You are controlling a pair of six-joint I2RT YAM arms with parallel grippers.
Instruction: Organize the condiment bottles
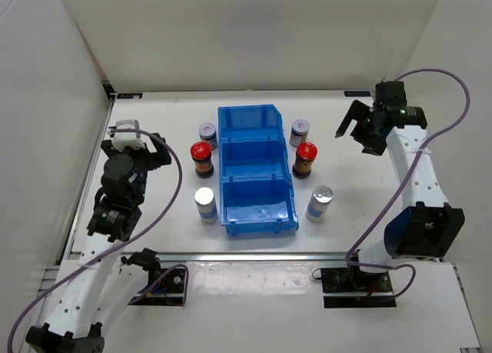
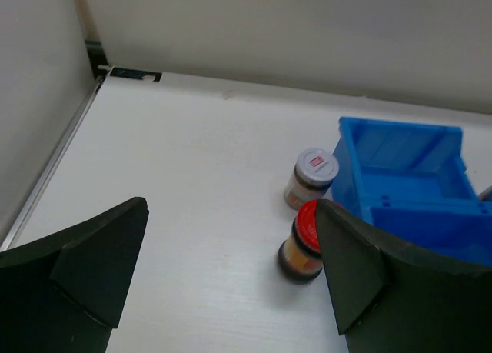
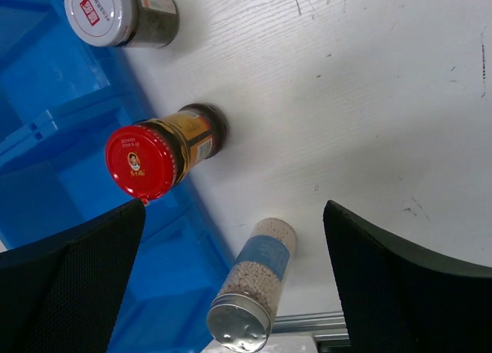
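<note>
My right gripper moves back, to the left in the top view and down onto the bead bottle's silver lid (image 1: 322,193) (image 3: 240,324) next, since the bottle's top stands clear.
Six condiment bottles stand upright beside the empty blue bin (image 1: 254,168). Left of it are a grey-lidded bottle (image 1: 207,131), a red-capped bottle (image 1: 201,158) and a silver-topped bottle (image 1: 204,204). Right of it are a grey-lidded bottle (image 1: 300,128), a red-capped bottle (image 1: 305,158) and a silver-topped bottle (image 1: 320,202). My left gripper (image 1: 157,151) hangs open at the far left, holding nothing. It faces the left red-capped bottle (image 2: 301,241) and grey-lidded bottle (image 2: 311,176). My right gripper (image 1: 352,130) hangs open at the back right, to the right of the right-hand row (image 3: 157,157), over bare table.
White walls close the table on the left, back and right. A metal rail runs along the near edge. The bin (image 2: 400,176) has three compartments in a row from back to front. Cables loop from both arm bases.
</note>
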